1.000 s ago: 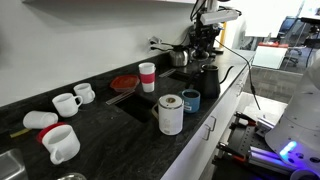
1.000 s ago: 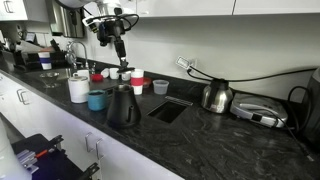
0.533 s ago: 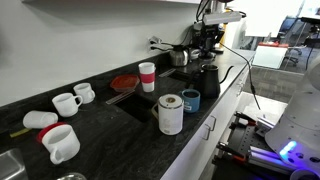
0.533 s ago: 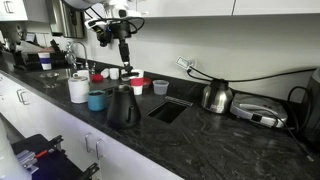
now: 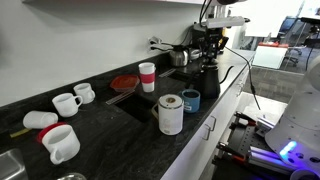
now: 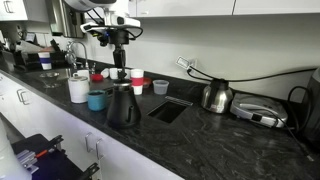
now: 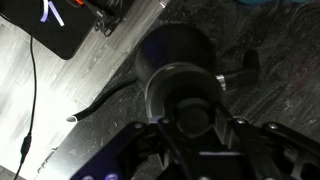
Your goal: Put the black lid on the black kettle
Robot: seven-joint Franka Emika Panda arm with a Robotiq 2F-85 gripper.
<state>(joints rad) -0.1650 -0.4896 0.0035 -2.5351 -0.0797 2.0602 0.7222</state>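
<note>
The round black lid (image 7: 190, 112) already hangs close above the kettle's open top (image 7: 180, 80), so my gripper will lower it a little onto the kettle next and let go of it there.
The black kettle stands near the counter's front edge in both exterior views (image 5: 208, 80) (image 6: 122, 106). My gripper (image 6: 119, 68) hangs right above its top, also shown in an exterior view (image 5: 210, 56). In the wrist view the gripper (image 7: 190, 120) is shut on the round black lid (image 7: 190, 112), and the kettle's open top (image 7: 172, 58) lies just below it. The lid looks close above the opening; I cannot tell whether it touches.
A white jug (image 6: 78, 87) and a teal mug (image 6: 96, 100) stand beside the kettle. A red-and-white cup (image 5: 147, 76), a red plate (image 5: 125, 83) and white mugs (image 5: 68, 102) are further along. A dark rectangular cutout in the counter (image 6: 168, 108) and a silver kettle (image 6: 214, 96) lie on the kettle's other side.
My gripper has moved sideways with the lid to stand over the black kettle and has come lower. Nothing else moved.
</note>
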